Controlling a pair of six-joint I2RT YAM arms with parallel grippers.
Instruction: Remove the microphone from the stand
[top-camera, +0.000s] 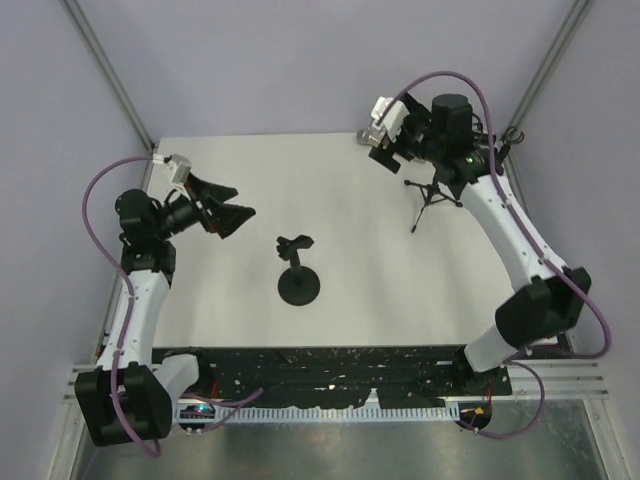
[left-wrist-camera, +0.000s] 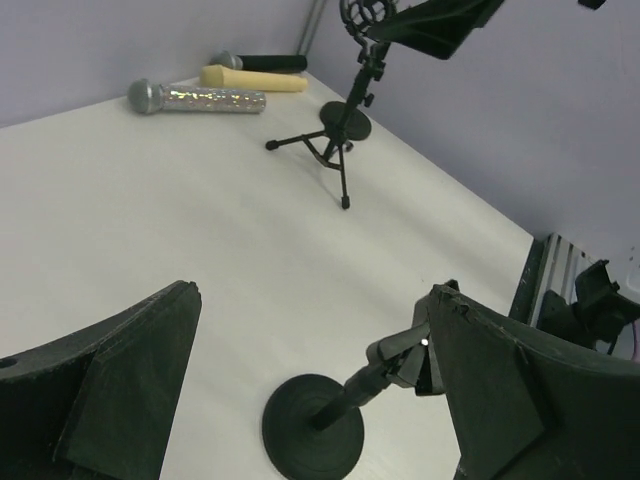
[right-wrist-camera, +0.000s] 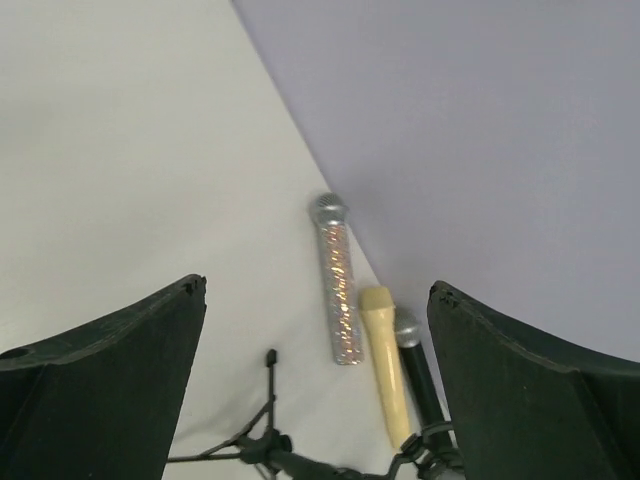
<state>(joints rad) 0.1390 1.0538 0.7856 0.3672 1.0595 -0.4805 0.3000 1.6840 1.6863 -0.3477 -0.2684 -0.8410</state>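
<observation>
The round-base stand's black spring clip is empty, so the right gripper will swing back and to the left in the top view to close around it.
Three microphones lie side by side on the table by the back wall: a glittery silver one (right-wrist-camera: 338, 285) (left-wrist-camera: 197, 98), a yellow one (right-wrist-camera: 385, 370) (left-wrist-camera: 252, 78) and a black one (right-wrist-camera: 418, 375) (left-wrist-camera: 268, 63). No stand holds a microphone. The tripod stand (top-camera: 430, 195) (left-wrist-camera: 341, 132) is near them, its ring holder (left-wrist-camera: 362, 12) empty. The round-base stand (top-camera: 298, 281) (left-wrist-camera: 315, 428) has an empty clip (left-wrist-camera: 405, 358). My right gripper (right-wrist-camera: 317, 288) (top-camera: 385, 150) hangs open above the microphones, holding nothing. My left gripper (left-wrist-camera: 315, 291) (top-camera: 243, 201) is open, left of the round-base stand.
The back wall (right-wrist-camera: 480, 130) rises right behind the microphones. The tripod's legs (right-wrist-camera: 262, 400) spread on the table just in front of them. The table's right edge and a metal rail (left-wrist-camera: 560, 270) lie beyond the round-base stand.
</observation>
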